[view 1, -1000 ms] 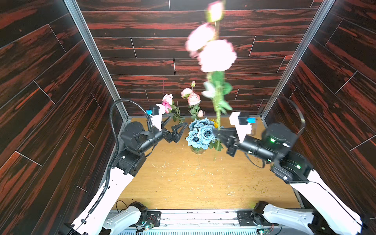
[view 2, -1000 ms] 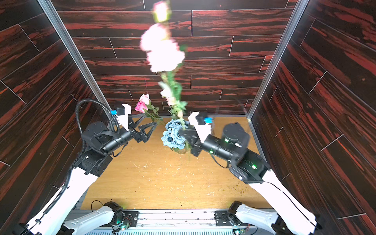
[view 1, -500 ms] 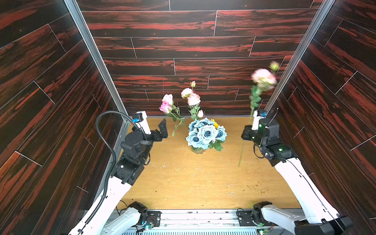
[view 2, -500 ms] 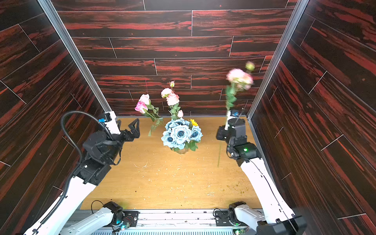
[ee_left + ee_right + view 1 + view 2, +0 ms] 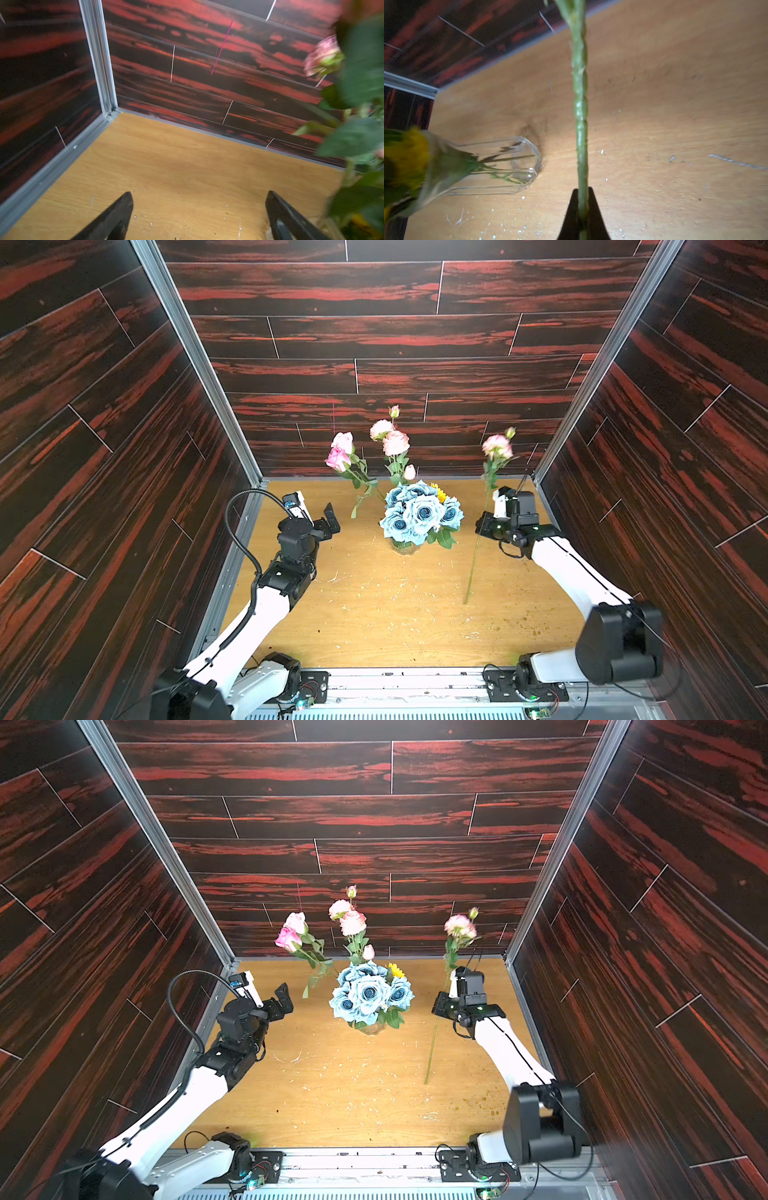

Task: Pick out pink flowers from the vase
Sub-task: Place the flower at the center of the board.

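Note:
The green stem point(image 5: 580, 104) comes down next as my right gripper eases back and releases it on the open tabletop beside the vase, below my gripper.
The clear glass vase point(image 5: 402, 548) point(image 5: 371, 1028) stands at the table's back middle, mostly hidden under a light blue rose bunch point(image 5: 420, 512). Pink flowers point(image 5: 389, 438) point(image 5: 347, 918) and a brighter pink rose point(image 5: 337, 459) rise behind it. My right gripper point(image 5: 483, 526) point(image 5: 440, 1005) point(image 5: 582, 190) is shut on the green stem point(image 5: 580, 104) of one pink flower point(image 5: 496, 446), held upright to the right of the vase point(image 5: 500, 166). My left gripper point(image 5: 331, 521) point(image 5: 285, 1002) point(image 5: 199, 194) is open and empty, left of the bouquet.
A small yellow sunflower point(image 5: 437, 490) point(image 5: 409, 153) sits among the blue roses. Dark wood-pattern walls point(image 5: 374, 377) close in the back and both sides. The light wood table point(image 5: 395, 614) carries white specks and crumbs. Blurred green leaves point(image 5: 357, 133) fill one side of the left wrist view.
The right arm swung from the middle to the right side, bringing the held pink flower down from high near the camera. The left gripper drew back from the bouquet, still open.

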